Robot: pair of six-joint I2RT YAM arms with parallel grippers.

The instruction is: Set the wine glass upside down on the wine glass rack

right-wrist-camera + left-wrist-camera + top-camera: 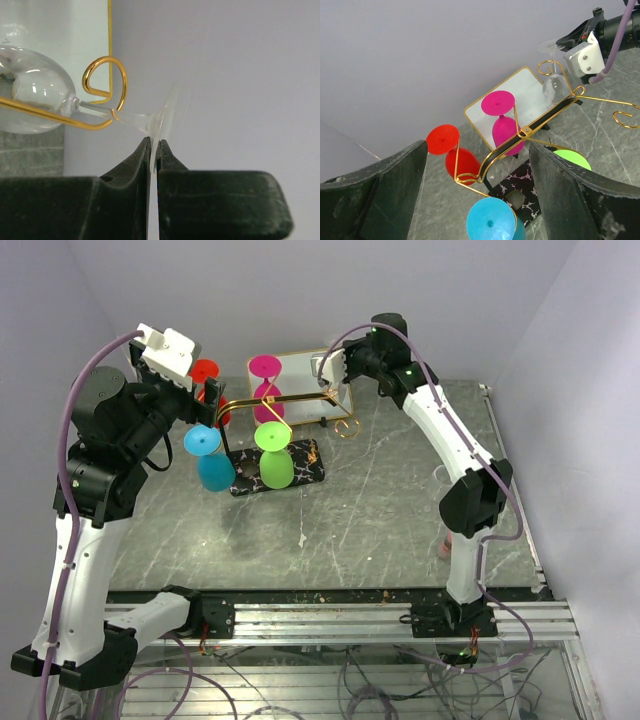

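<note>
The foot (167,112) is above the wire, so the robot's right gripper will next lower the foot onto the curled scroll end, moving slightly toward the pink glass.
The clear wine glass (35,90) hangs tilted at the right end of the gold wire wine glass rack (275,400). Its stem (100,112) runs between the rack's wires beside a curled scroll end (106,75). My right gripper (154,150) is shut on the rim of the glass's foot (167,112). The left wrist view shows the same glass (555,89) under the right gripper (580,50). My left gripper (479,146) is open above the rack's left end, with nothing between its fingers.
Red (205,370), pink (265,367), blue (205,440) and green (272,435) glasses hang upside down on the rack. The rack stands on a black marbled slab (305,475). A gold-rimmed white tray (525,87) lies behind it against the back wall.
</note>
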